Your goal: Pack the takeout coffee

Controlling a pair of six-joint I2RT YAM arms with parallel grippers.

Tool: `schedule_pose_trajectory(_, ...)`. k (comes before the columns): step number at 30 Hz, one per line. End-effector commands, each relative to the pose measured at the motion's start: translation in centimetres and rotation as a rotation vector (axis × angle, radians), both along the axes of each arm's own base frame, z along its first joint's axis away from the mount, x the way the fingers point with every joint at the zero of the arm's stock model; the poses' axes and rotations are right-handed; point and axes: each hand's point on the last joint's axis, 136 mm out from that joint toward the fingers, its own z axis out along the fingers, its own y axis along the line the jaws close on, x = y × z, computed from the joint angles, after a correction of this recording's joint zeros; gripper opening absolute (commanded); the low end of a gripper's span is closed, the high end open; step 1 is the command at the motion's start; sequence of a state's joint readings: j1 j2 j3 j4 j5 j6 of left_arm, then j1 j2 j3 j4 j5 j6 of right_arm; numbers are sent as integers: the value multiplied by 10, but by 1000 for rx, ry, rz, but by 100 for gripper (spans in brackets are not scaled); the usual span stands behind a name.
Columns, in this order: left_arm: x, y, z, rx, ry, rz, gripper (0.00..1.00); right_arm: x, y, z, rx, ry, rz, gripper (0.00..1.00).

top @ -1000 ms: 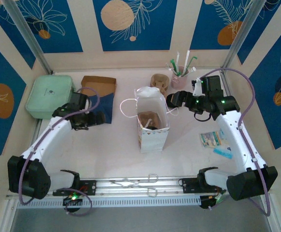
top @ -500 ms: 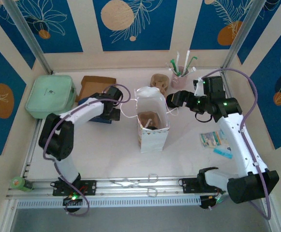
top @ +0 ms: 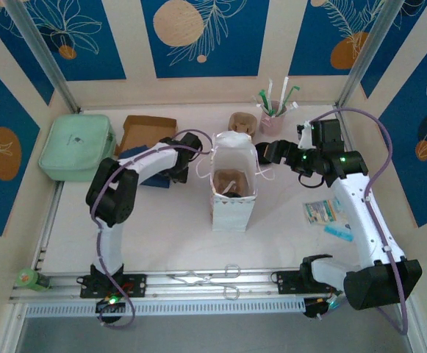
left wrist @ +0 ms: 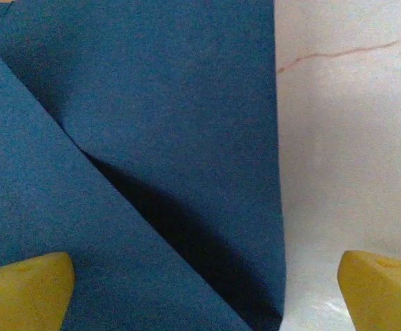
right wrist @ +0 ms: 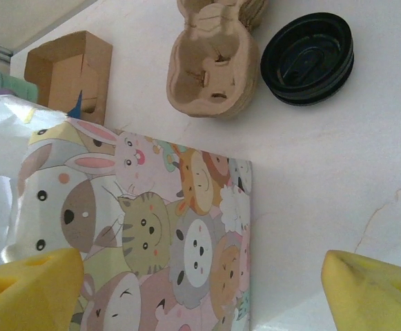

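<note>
My left gripper moves down to the folded blue sheet's corner next, before pinching the corner's edge. The corner lies just below, between my spread fingers.
The open cartoon-animal paper bag (top: 234, 206) stands mid-table. Deep inside it I see a kraft-brown shape with a black top, apparently the takeout coffee (top: 232, 193), though it is small. My left gripper (top: 181, 168) hovers left of the bag above a folded dark-blue cloth (left wrist: 152, 124). Its yellow fingertips (left wrist: 24, 289) are spread wide with nothing between them. My right gripper (top: 266, 153) is at the bag's upper right, next to the bag's printed side (right wrist: 186, 241). It is open and empty, and the bag's right handle (top: 266, 170) loops just below it.
Behind the bag sit the moulded-pulp carrier (right wrist: 210, 69), a stack of black lids (right wrist: 308, 58) and the pink cup of straws (top: 272, 118). A cardboard box (top: 148, 131) and a mint case (top: 77, 145) are at back left. Sachets (top: 322, 212) lie right; tongs (top: 206, 278) rest on the front rail.
My left arm has folded up and swung right, bringing its gripper from the table's left side over the blue cloth close to the bag. The right gripper has shifted slightly to the right.
</note>
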State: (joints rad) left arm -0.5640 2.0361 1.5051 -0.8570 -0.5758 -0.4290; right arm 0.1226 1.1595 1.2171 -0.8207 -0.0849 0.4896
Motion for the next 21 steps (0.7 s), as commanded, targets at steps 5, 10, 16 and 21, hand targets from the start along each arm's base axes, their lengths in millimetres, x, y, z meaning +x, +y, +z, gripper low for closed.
schedule_pose_trajectory(5,1,-3,-6,48,22,-37,88,-2,2,2,25,-21,19,89)
schedule_pose_trajectory(10,3,-5,-12,44,21,-50,77,-2,1,3,25,-26,16,89)
schedule_pose_trajectory(16,4,-6,-16,38,10,-68,66,-3,0,4,30,-30,12,89)
schedule_pose_trajectory(21,10,-7,-14,46,-15,-90,61,-3,0,4,36,-31,15,89)
